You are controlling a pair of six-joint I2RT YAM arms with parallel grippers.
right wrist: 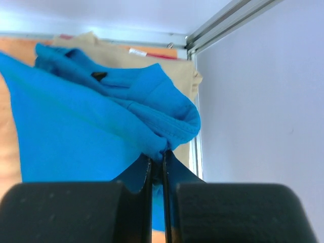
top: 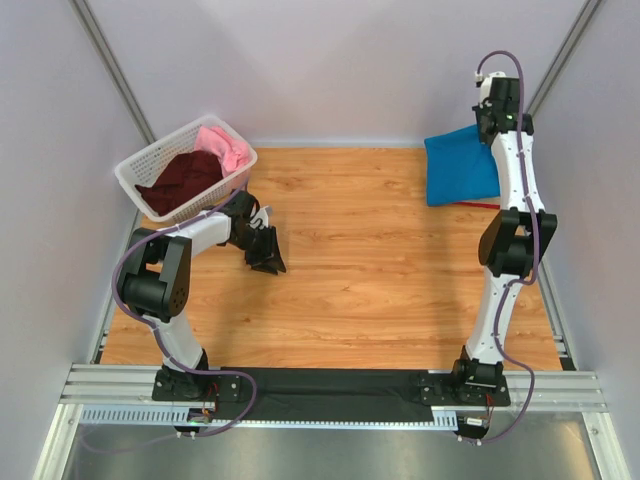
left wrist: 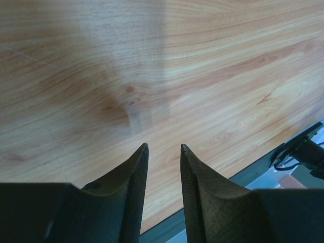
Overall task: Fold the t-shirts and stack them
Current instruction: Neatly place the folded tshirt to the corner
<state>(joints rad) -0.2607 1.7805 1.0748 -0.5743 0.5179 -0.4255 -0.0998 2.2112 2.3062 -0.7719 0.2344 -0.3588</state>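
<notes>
My right gripper carries the blue shirt's fold down, slightly toward the side, onto the tan shirt (right wrist: 180,152) next, as the tan shirt's far corner still lies uncovered.
A bright blue t-shirt (top: 458,166) lies folded at the table's far right, over a tan t-shirt (right wrist: 178,70) and a red one whose edge (top: 482,204) shows beneath. My right gripper (right wrist: 157,155) is shut on a bunched fold of the blue shirt (right wrist: 76,126) at its right side, close to the wall; in the top view this gripper (top: 492,126) hangs over the shirt's far right corner. My left gripper (left wrist: 163,147) is open and holds nothing, low over bare wood; in the top view this gripper (top: 272,262) sits just right of the basket. A dark maroon t-shirt (top: 182,180) and a pink one (top: 226,148) lie crumpled in the basket.
The white lattice basket (top: 128,180) stands at the far left corner. Grey walls close in on both sides, with a metal frame post (right wrist: 223,20) right beside the shirt pile. A black strip (top: 330,385) runs along the table's near edge.
</notes>
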